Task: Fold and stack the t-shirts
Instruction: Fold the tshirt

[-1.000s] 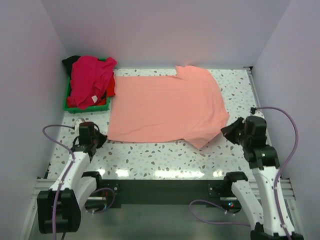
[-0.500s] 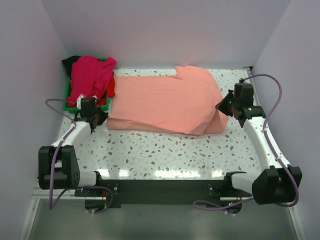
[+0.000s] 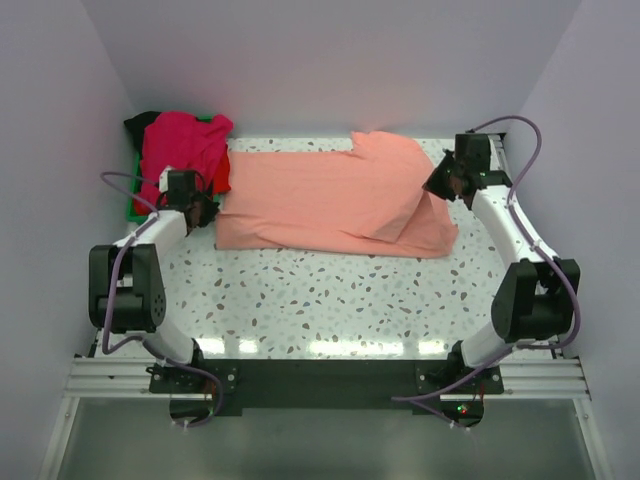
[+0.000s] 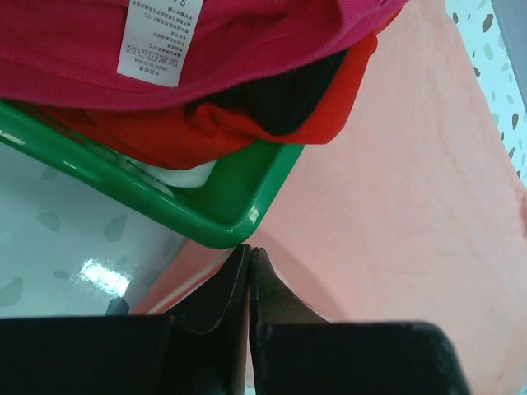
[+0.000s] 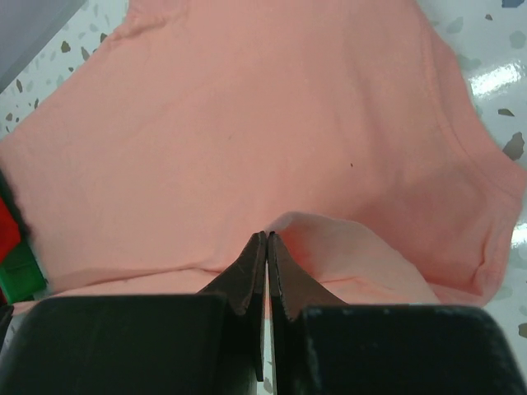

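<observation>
The salmon cloth (image 4: 395, 164) beside the red shirt lies outward of my left gripper and below. The held corner eases outward and down with the gripper next, and is released there.
The salmon-pink t-shirt (image 3: 330, 200) lies across the back half of the table with its near part doubled over toward the back wall. My left gripper (image 3: 204, 212) is shut on its left near corner, right beside the green tray (image 3: 134, 200); in the left wrist view the jaws (image 4: 249, 252) meet on salmon cloth (image 4: 395, 164). My right gripper (image 3: 438, 186) is shut on the right edge and lifts a peak of cloth (image 5: 329, 230) at its tips (image 5: 267, 237). Magenta (image 3: 180, 150), red (image 3: 222, 172) and black (image 3: 140, 122) shirts lie heaped in the tray.
The green tray's rim (image 4: 206, 222) is just ahead of my left fingertips. A white care label (image 4: 160, 37) hangs from the magenta shirt. Purple walls enclose the table on three sides. Speckled tabletop (image 3: 330, 300) lies between the shirt and the arm bases.
Both arms have reached away from the bases toward the back wall, carrying the shirt's near edge with them. The shirt's near part has folded over onto the rest.
</observation>
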